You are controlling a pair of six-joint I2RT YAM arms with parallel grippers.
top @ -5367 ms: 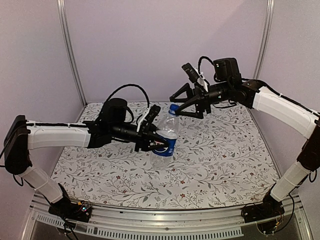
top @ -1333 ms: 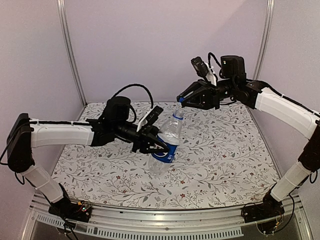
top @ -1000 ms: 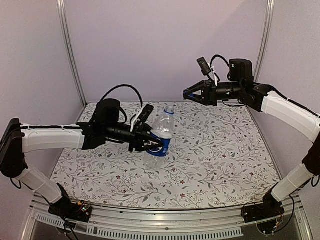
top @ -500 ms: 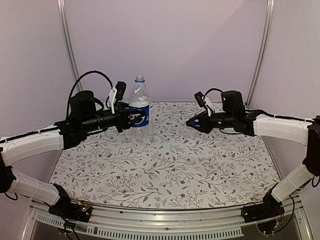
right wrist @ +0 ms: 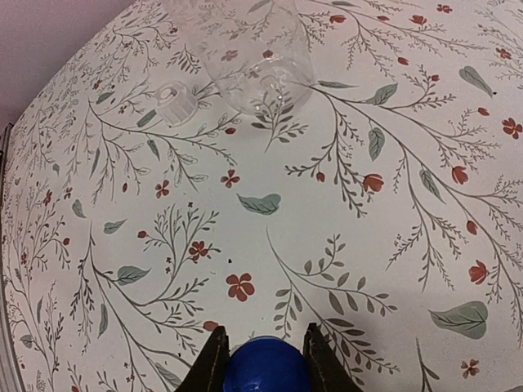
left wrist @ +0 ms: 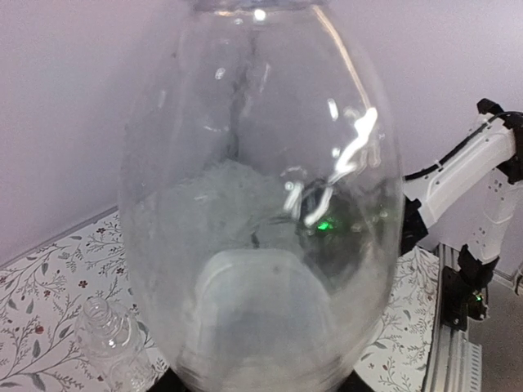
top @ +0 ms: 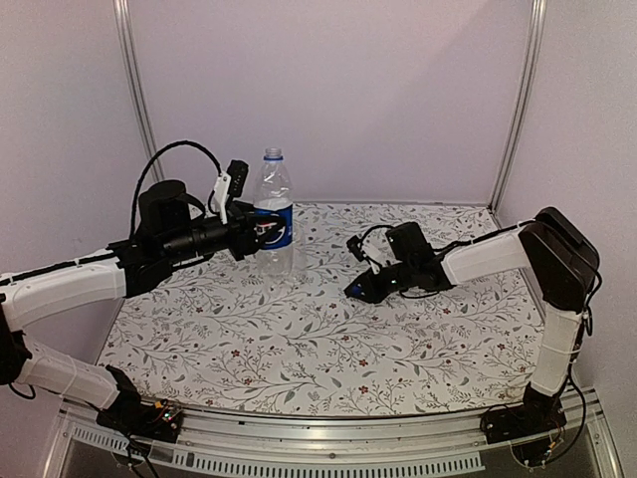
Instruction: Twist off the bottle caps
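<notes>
My right gripper lowers onto empty mat by the leafy sprig (right wrist: pixel 297 328) next and releases the bright blue cap (right wrist: pixel 266 372), since that clear patch lies close below my right gripper.
The Pepsi-labelled bottle (top: pixel 275 204) is held upright at the back left with its neck bare, and my left gripper (top: pixel 249 235) has it by its label band. That bottle (left wrist: pixel 257 204) fills the left wrist view. Low over the middle of the mat, my right gripper (top: pixel 356 290) is shut on the bright blue cap (right wrist: pixel 266 372), which sits between its two fingers. A pale clear cap (right wrist: pixel 174 98) lies loose on the mat beside a clear bottle base (right wrist: pixel 257 61). The plain bottle (left wrist: pixel 108 347) shows low at the left, uncapped.
The floral mat (top: pixel 328 339) covers the table. Purple walls with metal posts (top: pixel 136 100) close in the back and sides. The right arm's white forearm (top: pixel 488 254) reaches across the right half of the mat.
My left arm carried the Pepsi bottle from mid-table to the back left and stood it upright. My right arm dropped from high up to just above the mat, still holding the blue cap.
</notes>
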